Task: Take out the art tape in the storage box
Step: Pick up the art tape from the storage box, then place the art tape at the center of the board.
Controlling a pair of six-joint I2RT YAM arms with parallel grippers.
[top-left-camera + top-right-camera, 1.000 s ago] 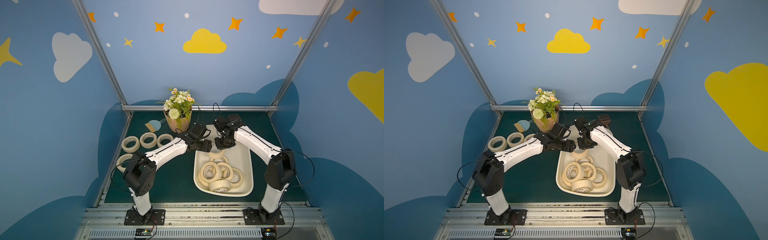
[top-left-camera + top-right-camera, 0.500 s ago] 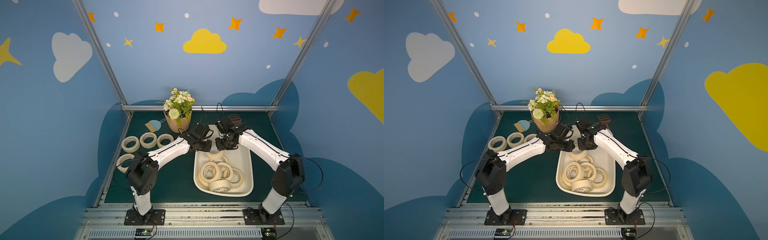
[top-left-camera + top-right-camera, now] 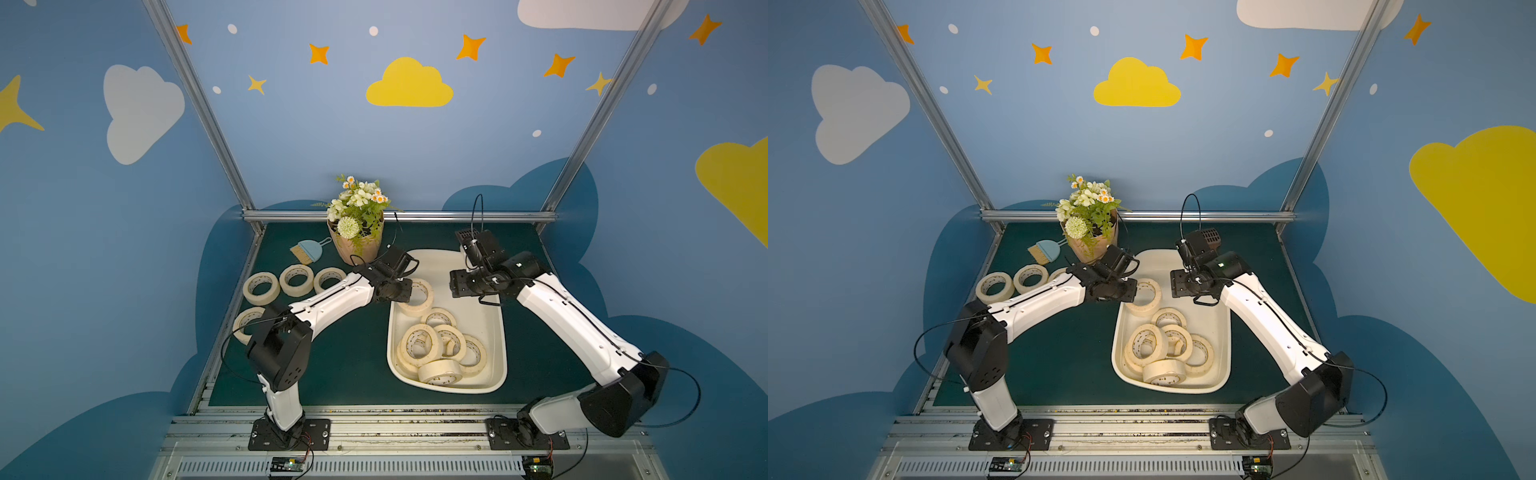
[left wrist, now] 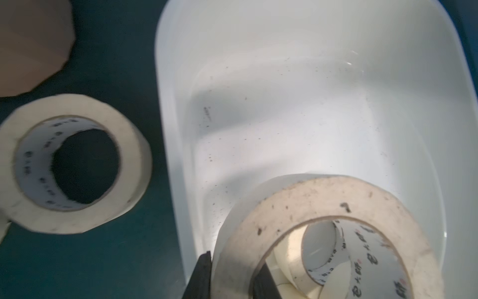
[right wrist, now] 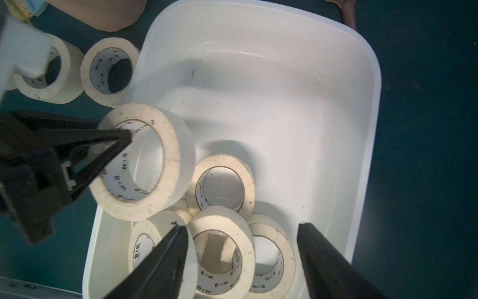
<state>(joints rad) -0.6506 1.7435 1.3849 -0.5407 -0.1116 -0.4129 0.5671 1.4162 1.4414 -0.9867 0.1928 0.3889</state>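
Note:
The left gripper moves over the box's side, down to the mat beside the roll near the side bar and releases next, since other rolls lie there.
The storage box [image 3: 496,332] [image 3: 1224,332] [image 4: 284,103] [image 5: 284,116] is an off-white tub on the green mat. Several art tape rolls [image 3: 432,345] [image 3: 1158,345] [image 5: 222,233] lie heaped at its near end. My left gripper [image 3: 405,291] [image 3: 1133,291] [image 4: 234,264] is shut on one roll [image 3: 422,297] [image 3: 1148,295] [image 4: 323,204] [image 5: 173,155], one finger inside the core and one outside. It holds that roll tilted above the box's far left part. My right gripper [image 3: 455,282] [image 3: 1173,282] [image 5: 241,227] is open and empty above the box, apart from the held roll.
Four rolls [image 3: 296,279] [image 3: 994,286] [image 4: 75,165] lie in a row on the mat left of the box, and another [image 3: 249,320] lies nearer the left rail. A tan flowerpot [image 3: 359,245] and a small blue brush [image 3: 307,251] stand behind them.
My left gripper has shut on the roll. My right gripper has opened, let that roll go and drawn back to the right.

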